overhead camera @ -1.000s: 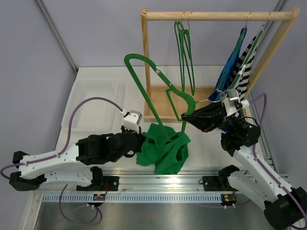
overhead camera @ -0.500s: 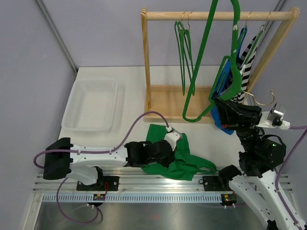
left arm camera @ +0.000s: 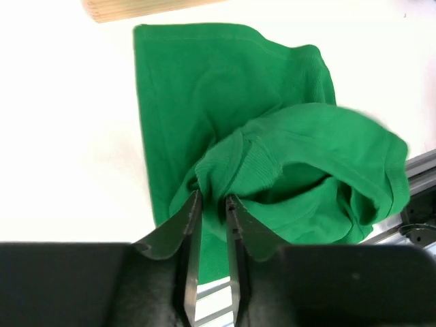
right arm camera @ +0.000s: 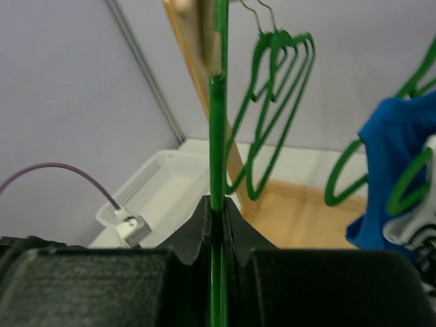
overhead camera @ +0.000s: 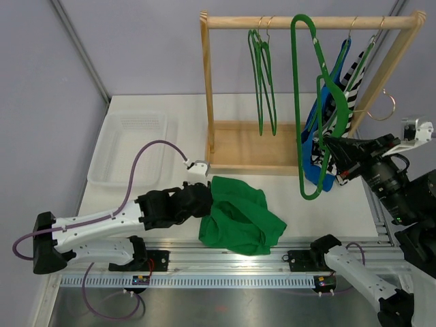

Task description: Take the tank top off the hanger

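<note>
The right gripper needs to carry the bare hanger (overhead camera: 297, 102) outward onto the bar's free part (overhead camera: 283, 23) and let go there, since that part of the bar lies outward, to the gripper's left in the top view.
The green tank top (overhead camera: 242, 216) lies crumpled on the white table, off the hanger, and fills the left wrist view (left arm camera: 272, 136). My left gripper (overhead camera: 206, 202) sits at its left edge. Its jaws (left arm camera: 211, 197) stand slightly apart, with a fold of the fabric just at the fingertips. The bare green hanger (overhead camera: 297, 102) hangs high in front of the rack. My right gripper (overhead camera: 328, 144) is shut on its shoulder, near the hook. In the right wrist view the hanger's rod (right arm camera: 216, 136) runs straight up from between the shut fingers (right arm camera: 218, 204).
The wooden rack (overhead camera: 306, 22) stands at the back, with empty green hangers (overhead camera: 262, 75) on its rail and a blue garment (overhead camera: 319, 129) and a striped one (overhead camera: 352, 85) at the right. A white basket (overhead camera: 133, 146) sits at the left. The metal rail (overhead camera: 225, 262) borders the near edge.
The right arm swung the hanger sideways and a little higher. The tank top came off and settled in a crumpled heap on the table. The left jaws parted slightly.
</note>
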Robot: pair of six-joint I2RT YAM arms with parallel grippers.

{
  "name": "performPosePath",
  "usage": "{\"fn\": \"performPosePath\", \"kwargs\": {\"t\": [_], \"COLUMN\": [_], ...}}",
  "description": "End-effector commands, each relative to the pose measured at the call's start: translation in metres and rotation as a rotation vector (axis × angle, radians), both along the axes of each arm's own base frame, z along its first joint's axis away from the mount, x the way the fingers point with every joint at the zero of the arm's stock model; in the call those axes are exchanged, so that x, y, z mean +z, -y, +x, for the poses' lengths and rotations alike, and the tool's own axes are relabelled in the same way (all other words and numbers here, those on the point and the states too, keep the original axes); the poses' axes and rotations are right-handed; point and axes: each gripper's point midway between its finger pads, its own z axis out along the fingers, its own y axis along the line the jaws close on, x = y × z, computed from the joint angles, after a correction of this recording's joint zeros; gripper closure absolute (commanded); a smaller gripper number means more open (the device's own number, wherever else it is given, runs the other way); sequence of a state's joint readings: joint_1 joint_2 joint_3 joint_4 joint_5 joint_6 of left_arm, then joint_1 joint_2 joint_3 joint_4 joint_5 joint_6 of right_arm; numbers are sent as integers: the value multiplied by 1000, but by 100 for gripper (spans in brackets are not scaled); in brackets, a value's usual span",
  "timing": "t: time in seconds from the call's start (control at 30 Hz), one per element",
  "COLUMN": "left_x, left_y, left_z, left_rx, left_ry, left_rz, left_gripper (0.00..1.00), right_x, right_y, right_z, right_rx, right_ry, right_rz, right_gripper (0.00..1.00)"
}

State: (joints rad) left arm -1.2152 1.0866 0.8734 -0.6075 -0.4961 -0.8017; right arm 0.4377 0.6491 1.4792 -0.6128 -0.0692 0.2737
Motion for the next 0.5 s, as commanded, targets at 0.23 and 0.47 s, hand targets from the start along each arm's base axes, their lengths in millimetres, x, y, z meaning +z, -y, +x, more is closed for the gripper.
{"fn": "performPosePath", "kwargs": {"t": [0.23,0.47], "left_x": [33,49], "left_y": [-30,-48], "left_z": [-1,-9], "left_rx": [8,-14], "left_ry": [52,65], "left_rz": [-13,-8], "left_gripper": [41,1], "right_x": [-43,-61], "right_y": [23,15], "right_z": [24,83], "right_rx": [-161,-247], "right_ry": [-342,-450], "right_rz": [-259,-365], "right_gripper": [100,100]}}
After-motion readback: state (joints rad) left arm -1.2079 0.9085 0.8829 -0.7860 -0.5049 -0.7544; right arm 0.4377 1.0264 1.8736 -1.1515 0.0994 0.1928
